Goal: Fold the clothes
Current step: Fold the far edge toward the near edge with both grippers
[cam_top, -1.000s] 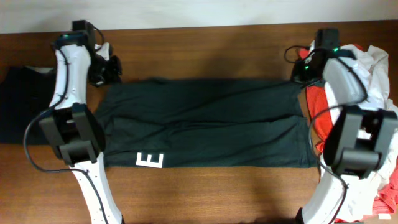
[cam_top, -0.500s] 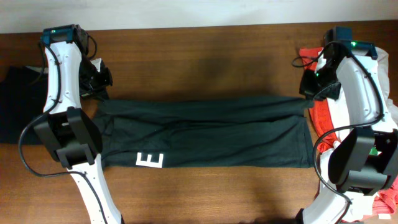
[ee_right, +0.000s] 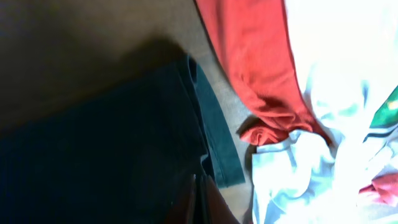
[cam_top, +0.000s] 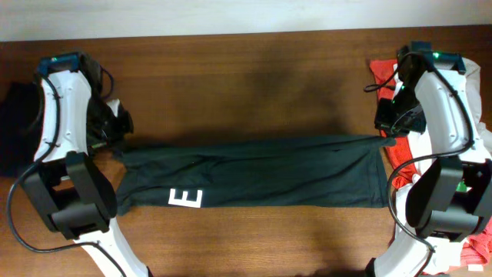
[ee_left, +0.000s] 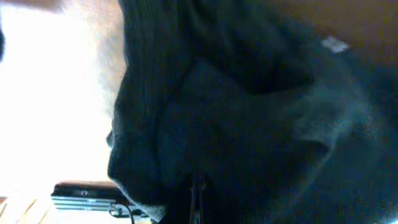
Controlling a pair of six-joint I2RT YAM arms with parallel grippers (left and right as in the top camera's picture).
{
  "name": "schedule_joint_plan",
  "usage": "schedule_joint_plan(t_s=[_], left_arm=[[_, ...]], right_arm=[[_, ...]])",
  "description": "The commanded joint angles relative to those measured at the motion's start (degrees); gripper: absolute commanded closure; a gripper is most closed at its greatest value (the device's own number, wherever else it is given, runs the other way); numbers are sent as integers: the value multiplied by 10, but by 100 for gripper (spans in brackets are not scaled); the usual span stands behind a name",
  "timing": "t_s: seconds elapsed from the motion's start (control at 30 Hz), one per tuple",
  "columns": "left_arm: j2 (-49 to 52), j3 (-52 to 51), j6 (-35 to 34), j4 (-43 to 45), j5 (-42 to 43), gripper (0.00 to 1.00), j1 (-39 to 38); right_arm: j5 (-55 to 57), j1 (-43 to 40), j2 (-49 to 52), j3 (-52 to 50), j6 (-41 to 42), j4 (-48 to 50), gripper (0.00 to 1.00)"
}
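Observation:
The right gripper should next come back and down over the near part of the shirt (cam_top: 375, 195) (ee_right: 219, 178), then open.
A large black T-shirt (cam_top: 254, 173) with a white letter E (cam_top: 184, 198) lies stretched left to right across the wooden table, its far edge lifted and drawn over the near part. My left gripper (cam_top: 119, 146) is shut on the shirt's far left corner. In the left wrist view dark cloth (ee_left: 249, 124) fills most of the frame, with bright table at the left and the shut fingertips (ee_left: 198, 199) buried in the cloth. At the far right corner, my right gripper (cam_top: 384, 135) is shut on the shirt too. The right wrist view shows its pinched tips (ee_right: 198, 199) on the hemmed black edge (ee_right: 214, 137).
Another black garment (cam_top: 15, 131) lies at the table's left edge. A pile of red cloth (cam_top: 398, 158) and white cloth (ee_right: 336, 93) sits at the right, just beside the right gripper. Bare wooden table (cam_top: 246, 85) lies behind the shirt.
Both grippers have moved toward the near edge, dragging the shirt's far edge with them. The shirt's visible band has grown narrower.

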Motion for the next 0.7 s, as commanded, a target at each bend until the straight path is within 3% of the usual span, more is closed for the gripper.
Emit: schedule_joint_plan(t_s=[0.0,0.33,0.4,0.43,0.6,0.67], left_arm=[[-17,-52,9,9,-26,100,2],[-17,-134,-16,13,-62,100,1],[-17,-142,-17,11,-61,100,1],[-17,-143,-16,11,-61,99,1],[-17,-143,-16,5,-61,79,1],[-17,-143,-16,2,-62,79,1]], right_arm=[[25,-2,-6,-39,-4,-13,96],[29,-2,-6,-147,-4,-6,95],[29,-2,-6,-160,-4,-2,76],[29,-2,-6,-163,-4,-3,76],[33,-2,-6,-166,-4,-6,73],[35,-2,-6,-166,-4,-5,72]])
